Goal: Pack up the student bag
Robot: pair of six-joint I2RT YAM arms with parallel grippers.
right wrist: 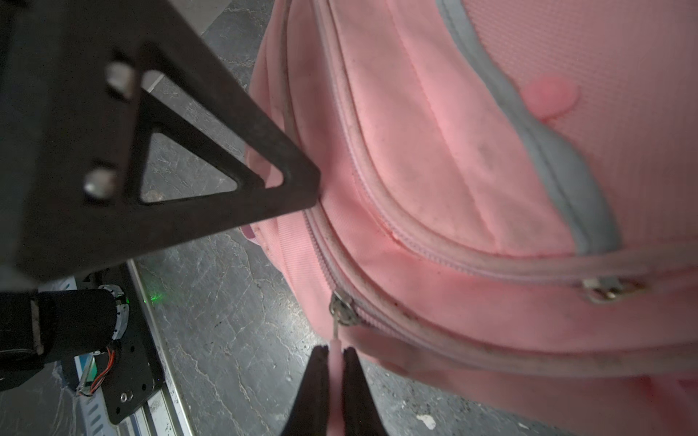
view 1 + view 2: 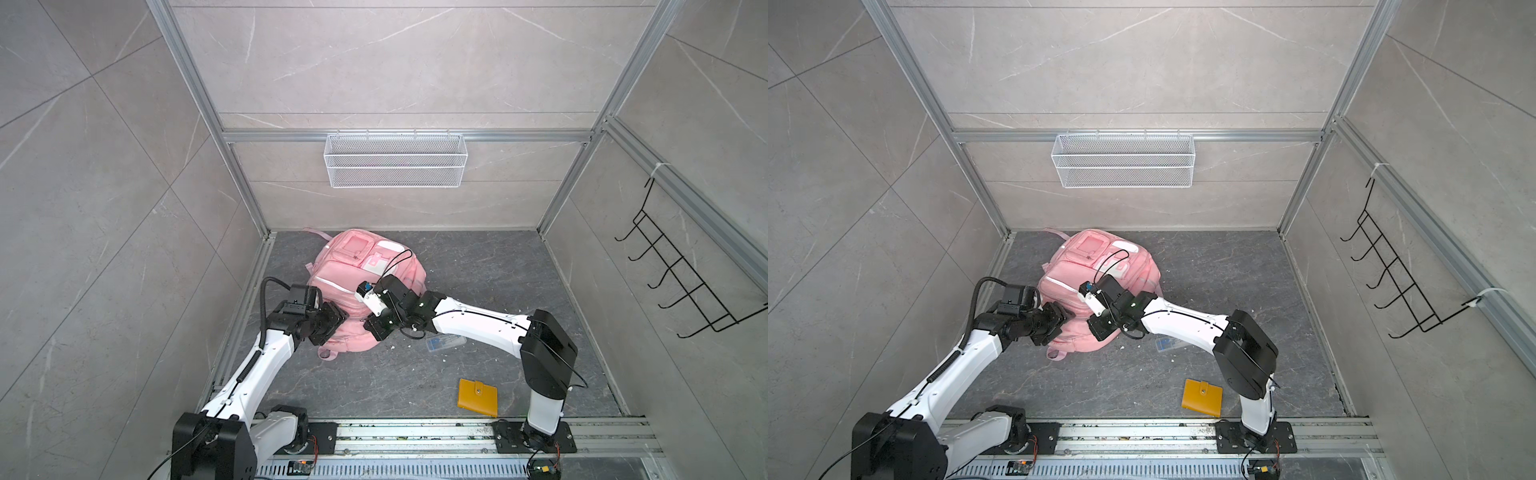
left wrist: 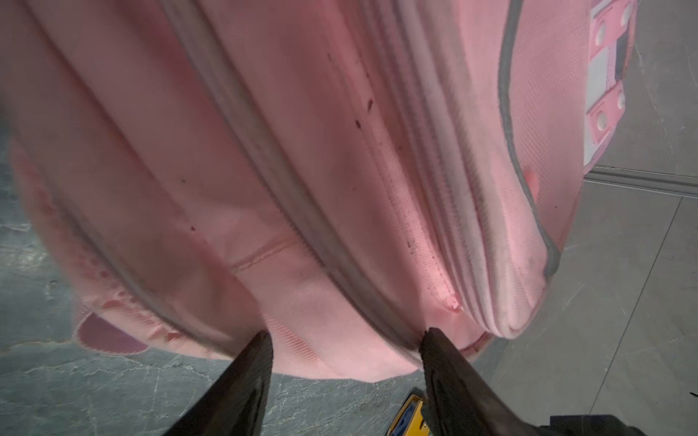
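I need to pull the zip's slider outward along the zip's remaining part (image 1: 509, 362) with my right gripper and let go of the slider's pull, because that part of the zip runs outward from the gripper along the bag's side.
The student bag (image 2: 332, 270) (image 2: 1142, 270) is a pink backpack lying on the dark floor near the back wall in both top views. My left gripper (image 3: 347, 334) is open at the bag's lower edge (image 3: 302, 151), its fingertips (image 3: 430, 336) resting against the fabric and a zip seam with nothing clamped. My right gripper (image 1: 334, 353) is shut on the pink zipper pull (image 1: 335, 344) of a zip that runs along the bag (image 1: 453, 170); the metal slider (image 1: 343, 307) sits just beyond the tips. In both top views the two grippers (image 2: 332, 322) (image 2: 376, 326) meet over the bag's near side.
A yellow wallet (image 2: 478, 397) (image 2: 1202, 397) lies on the floor at the front right. A clear plastic case (image 2: 444, 344) sits under my right forearm. A white wire basket (image 2: 395, 160) hangs on the back wall and a black hook rack (image 2: 681, 270) on the right wall.
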